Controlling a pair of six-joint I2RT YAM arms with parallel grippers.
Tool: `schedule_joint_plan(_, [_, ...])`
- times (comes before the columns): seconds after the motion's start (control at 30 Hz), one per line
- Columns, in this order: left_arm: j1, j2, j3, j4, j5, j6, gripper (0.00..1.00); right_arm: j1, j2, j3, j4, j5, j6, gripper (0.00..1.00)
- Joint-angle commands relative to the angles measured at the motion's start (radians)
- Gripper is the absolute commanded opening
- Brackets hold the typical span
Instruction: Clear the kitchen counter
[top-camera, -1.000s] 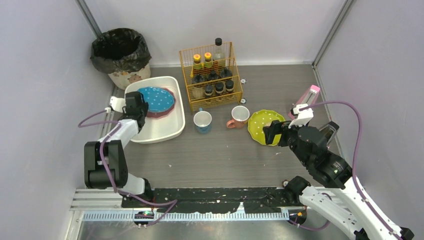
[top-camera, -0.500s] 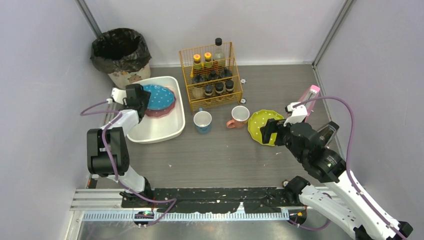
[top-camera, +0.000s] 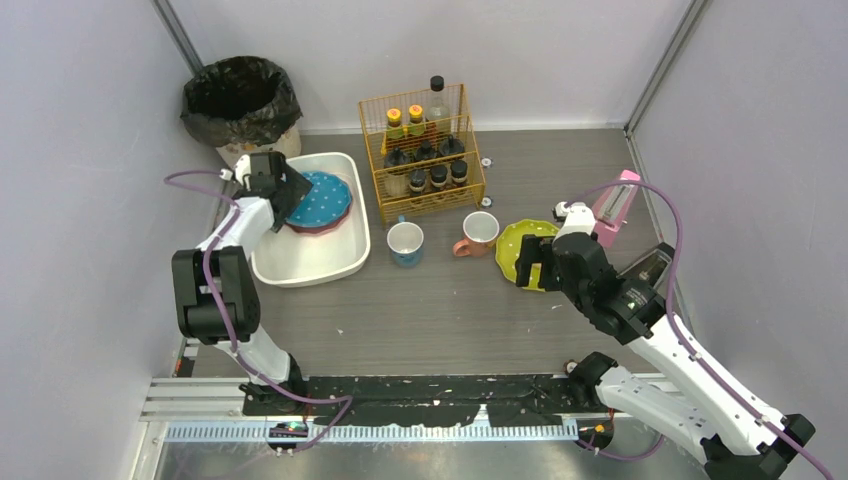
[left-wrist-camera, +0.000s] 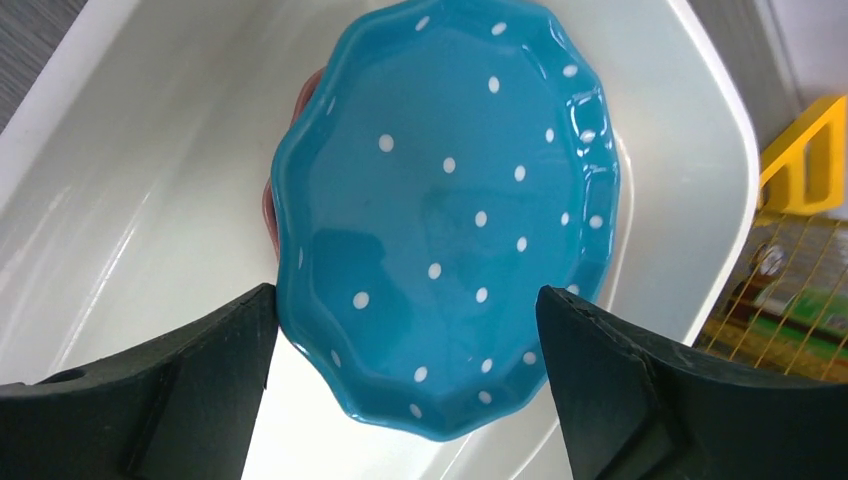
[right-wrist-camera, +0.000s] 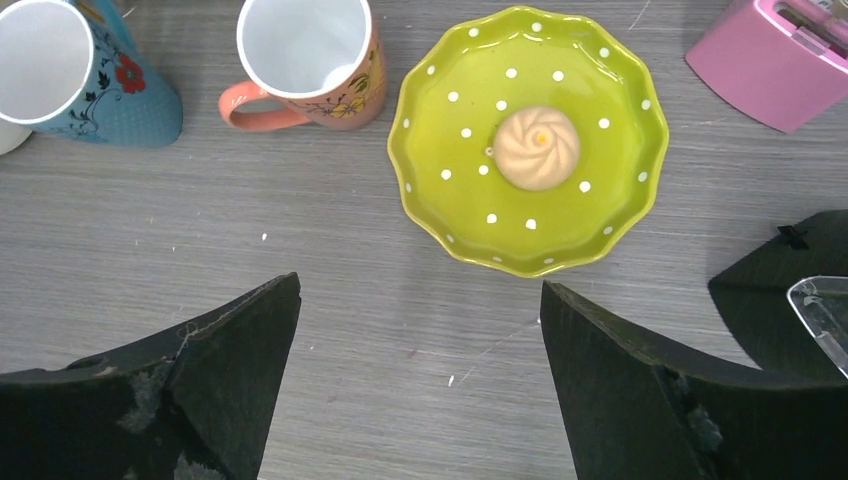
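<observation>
My right gripper turns and goes down and outward onto the green plate's rim (right-wrist-camera: 624, 231) opposite the orange mug next, because the bun (right-wrist-camera: 537, 148) sits in the plate's middle.
On the grey kitchen counter (top-camera: 440, 310) stands a white tub (top-camera: 330, 262). In the tub a blue dotted plate (left-wrist-camera: 450, 200) lies on a pink plate (left-wrist-camera: 270, 195). My left gripper (left-wrist-camera: 407, 300) hangs open above the blue plate's near rim, holding nothing. On the right, my right gripper (right-wrist-camera: 418, 290) is open over bare counter, just short of a green dotted plate (right-wrist-camera: 600, 200) that carries a small bun (right-wrist-camera: 537, 148). An orange mug (right-wrist-camera: 305, 50) and a blue flowered mug (right-wrist-camera: 60, 70) stand left of that plate.
A yellow wire rack of bottles (top-camera: 420, 150) stands behind the mugs. A bin with a black bag (top-camera: 240, 100) sits in the far left corner. A pink box (top-camera: 612, 205) lies against the right wall, close to my right arm.
My left gripper has opened, let go of the blue plate and drawn back towards the far left. My right gripper has moved down.
</observation>
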Motion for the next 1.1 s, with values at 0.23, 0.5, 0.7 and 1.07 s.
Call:
schedule_joint_plan(0.23, [-0.015,-0.020,0.175,-0.286,0.085,0.308,1.00,-0.147,0.093,0.010,-0.025,0.022,0.125,0.95])
schedule_joint_plan(0.5, [-0.157,-0.273,0.048,-0.269,0.104,0.351,0.99,-0.310,0.252,-0.033,0.040,0.008,0.225,0.97])
schedule_joint_plan(0.7, [-0.354,-0.566,-0.132,-0.266,0.111,0.354,0.99,-0.398,0.331,-0.107,0.090,-0.011,0.349,0.92])
schedule_joint_plan(1.07, [-0.434,-1.091,-0.485,-0.336,0.176,0.263,0.99,-0.479,0.411,-0.229,0.253,-0.029,0.551,0.63])
